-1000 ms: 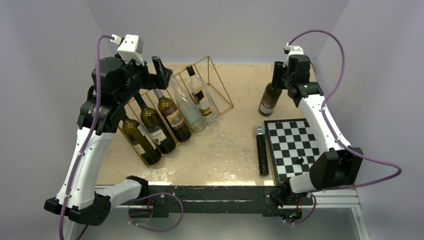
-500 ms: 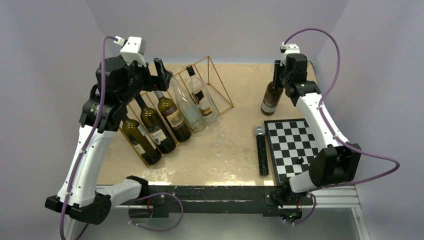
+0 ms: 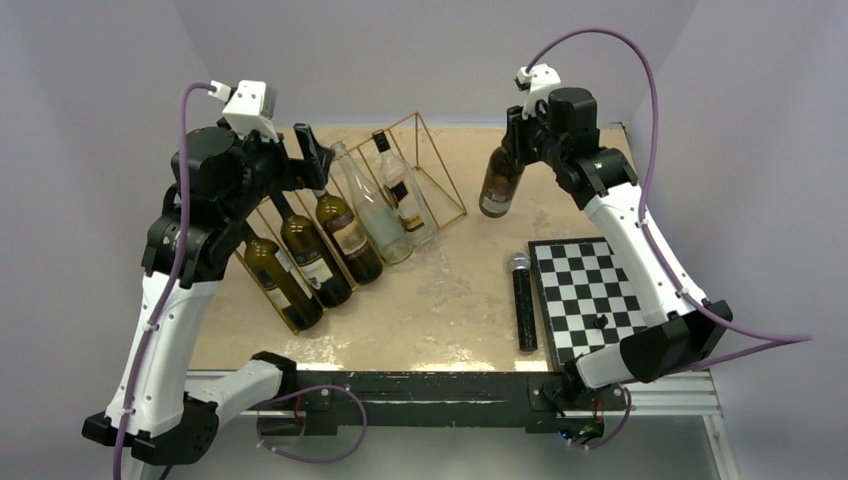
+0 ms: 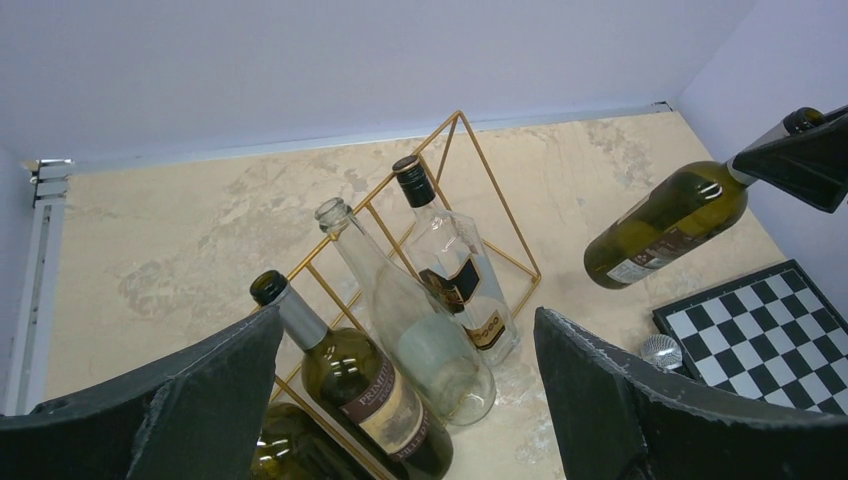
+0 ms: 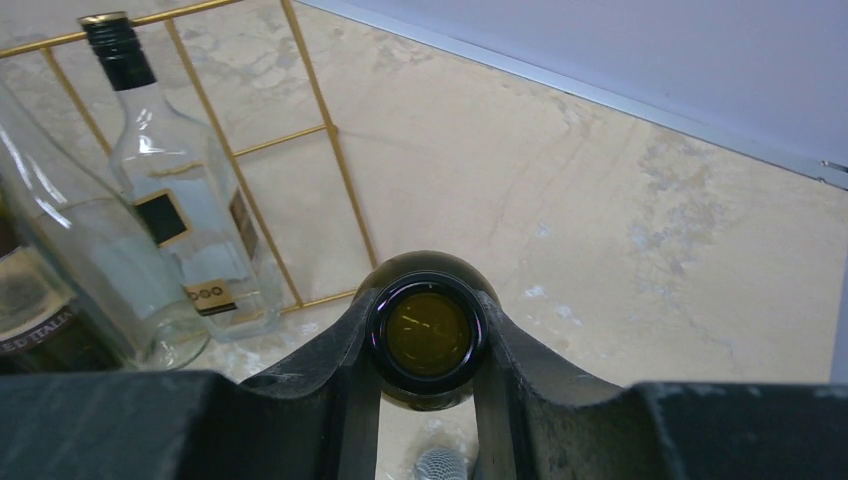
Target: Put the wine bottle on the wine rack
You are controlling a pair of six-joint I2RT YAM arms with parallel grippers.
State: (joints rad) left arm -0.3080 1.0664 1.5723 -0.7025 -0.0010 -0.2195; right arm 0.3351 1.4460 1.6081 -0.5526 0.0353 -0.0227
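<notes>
The rack's empty end slot [image 3: 432, 172] [image 5: 288, 195] is below and left in the top view, so my right gripper will next carry the bottle there, lower it and release.
My right gripper [image 3: 516, 140] is shut on the neck of a dark green wine bottle [image 3: 499, 183] and holds it tilted in the air, between the rack and the chessboard. The right wrist view looks straight down on the bottle's open mouth [image 5: 427, 335] between the fingers. The gold wire wine rack [image 3: 441, 162] stands at the back left and holds several bottles, three dark and two clear. Its rightmost slot [image 5: 300, 200] holds none. My left gripper [image 3: 312, 150] is open and empty above the rack's bottles. The held bottle also shows in the left wrist view [image 4: 665, 222].
A black-and-white chessboard [image 3: 590, 295] lies at the front right with one small black piece [image 3: 601, 321] on it. A black microphone [image 3: 523, 300] lies along its left edge. Purple walls close in the table on three sides.
My right gripper has lifted the bottle off the table at the back right and carried it left towards the rack, tilting it. My left arm has shifted slightly left.
</notes>
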